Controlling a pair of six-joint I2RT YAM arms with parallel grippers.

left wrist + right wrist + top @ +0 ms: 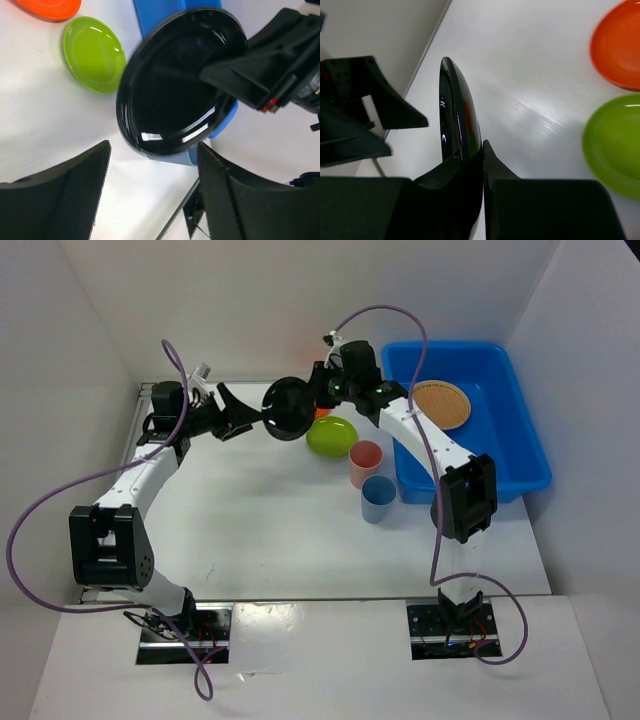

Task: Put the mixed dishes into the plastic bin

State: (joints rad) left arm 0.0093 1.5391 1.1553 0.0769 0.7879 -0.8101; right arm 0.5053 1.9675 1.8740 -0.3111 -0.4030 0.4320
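The bamboo tray (441, 404) lies bare. Next, my right gripper moves to the right in the top view, then down onto that tray to release the black plate (290, 408).
My right gripper (314, 400) is shut on the rim of the black plate (290, 408) and holds it on edge above the table's far middle. The right wrist view shows the plate (456, 115) edge-on, pinched between the gripper's (472, 152) fingers. My left gripper (240, 408) is open and empty just left of the plate. In its wrist view the plate (175, 85) fills the space beyond the spread gripper (152, 165) without touching it. The lime green plate (332, 437), orange plate (322, 412), salmon-pink cup (366, 462) and blue cup (378, 498) stand on the table. The blue bin (520, 455) holds a bamboo tray (441, 404).
White walls close in the table at the back and on both sides. The two cups stand close to the bin's left wall. The lime plate (615, 150) and orange plate (620, 45) lie right of the held plate in the right wrist view.
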